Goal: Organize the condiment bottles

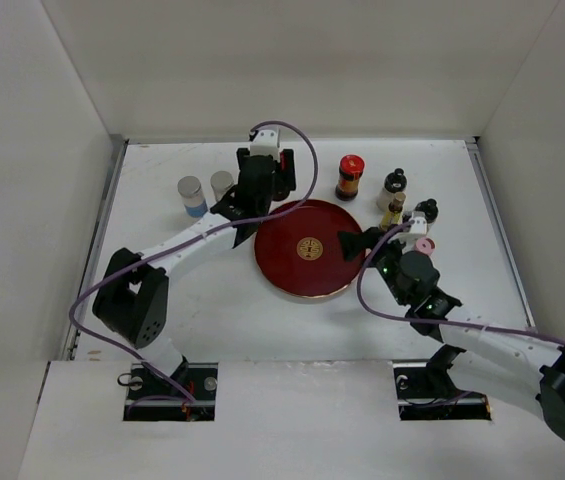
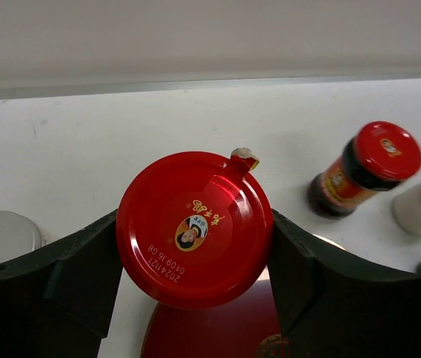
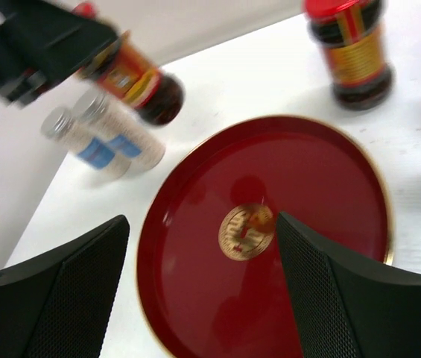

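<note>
I need to carry the jar back over the tray's rim with my left gripper and lower it onto the tray's far part. I should let it go there because that spot is clear.
My left gripper is shut on the red cap of a dark jar, with one finger on each side of the cap. The right wrist view shows that jar tilted and lifted above the table by the far left rim of the round dark-red tray. A second red-capped jar stands behind the tray. Two silver-capped cylinders stand at the back left. Black-capped bottles and a pink shaker stand right of the tray. My right gripper hangs open over the tray, holding nothing.
White walls close in the table on the left, back and right. A small yellow-labelled bottle stands among the bottles on the right. The left arm's purple cable loops above the tray's far edge.
</note>
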